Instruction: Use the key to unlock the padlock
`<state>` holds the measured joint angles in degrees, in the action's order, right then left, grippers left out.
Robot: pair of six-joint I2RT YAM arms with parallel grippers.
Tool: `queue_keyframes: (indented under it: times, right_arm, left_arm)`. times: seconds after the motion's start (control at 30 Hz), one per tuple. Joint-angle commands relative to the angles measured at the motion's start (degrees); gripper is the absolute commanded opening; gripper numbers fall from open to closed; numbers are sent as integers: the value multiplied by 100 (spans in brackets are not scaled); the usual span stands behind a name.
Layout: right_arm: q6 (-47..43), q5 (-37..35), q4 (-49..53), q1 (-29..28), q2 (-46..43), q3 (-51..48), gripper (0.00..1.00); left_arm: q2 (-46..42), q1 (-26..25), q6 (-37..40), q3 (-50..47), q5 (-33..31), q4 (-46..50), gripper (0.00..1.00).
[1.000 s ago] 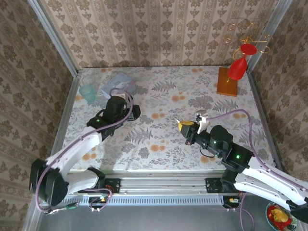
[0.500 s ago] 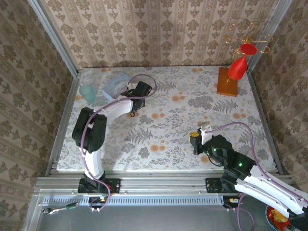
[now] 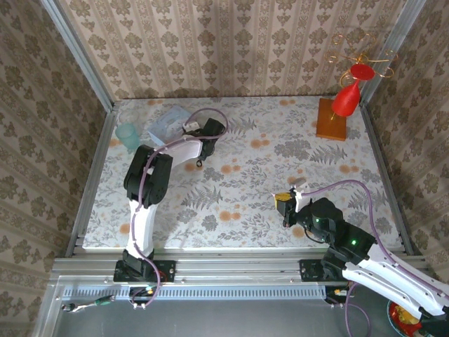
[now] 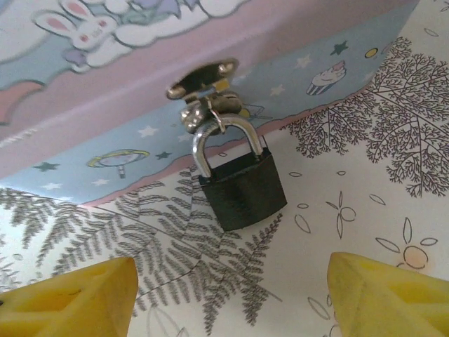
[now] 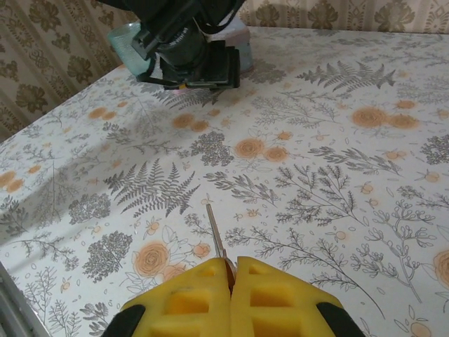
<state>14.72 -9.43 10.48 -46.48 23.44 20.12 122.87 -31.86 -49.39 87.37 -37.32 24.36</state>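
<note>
My left gripper lowers forward around the padlock (image 4: 242, 191) next and closes.
The padlock (image 4: 242, 191) is a small black block with a silver shackle, hooked through the hasp of a pale blue picture tin (image 4: 105, 84) and lying on the tablecloth. My left gripper (image 4: 231, 302) is open, its yellow fingertips (image 4: 70, 298) wide apart just short of the padlock, touching nothing. From above, the left gripper (image 3: 202, 133) sits at the tin's (image 3: 167, 121) right side. My right gripper (image 5: 231, 270) is shut on the key (image 5: 216, 235), whose thin metal blade sticks out forward above the table. It hovers at the near right (image 3: 284, 201).
A teal cup (image 3: 128, 135) stands left of the tin. At the back right is a wooden stand (image 3: 331, 119) with a red glass (image 3: 345, 100) hanging from its wire rack. Wallpapered walls close the table on three sides.
My left arm has stretched out toward the tin, bringing its gripper up to the padlock, jaws a little wider. My right gripper with the key has drawn back slightly toward the near edge.
</note>
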Motion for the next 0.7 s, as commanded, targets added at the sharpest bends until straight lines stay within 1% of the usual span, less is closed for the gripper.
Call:
queue_keyframes:
  times: [0.0, 0.1, 0.23, 0.33, 0.47, 0.67]
  right_arm:
    - [-44, 204, -169, 29, -75, -109, 0]
    - [-34, 248, -191, 38, -79, -113, 0]
    - [-37, 284, -197, 34, -91, -113, 0]
    - [-27, 307, -205, 34, -101, -122, 0]
    - [-14, 352, -211, 37, -128, -130, 0]
    - [-4, 354, -219, 39, -175, -144, 0]
  left_arm:
    - [169, 115, -412, 252, -27, -196, 72]
    - [300, 200, -505, 387, 86, -195, 71]
    - [447, 301, -854, 511, 307, -128, 70]
    - [545, 320, -936, 611, 342, -155, 68]
    - [750, 375, -1028, 958, 375, 105, 66]
    - [858, 465, -1186, 1092, 409, 203, 62]
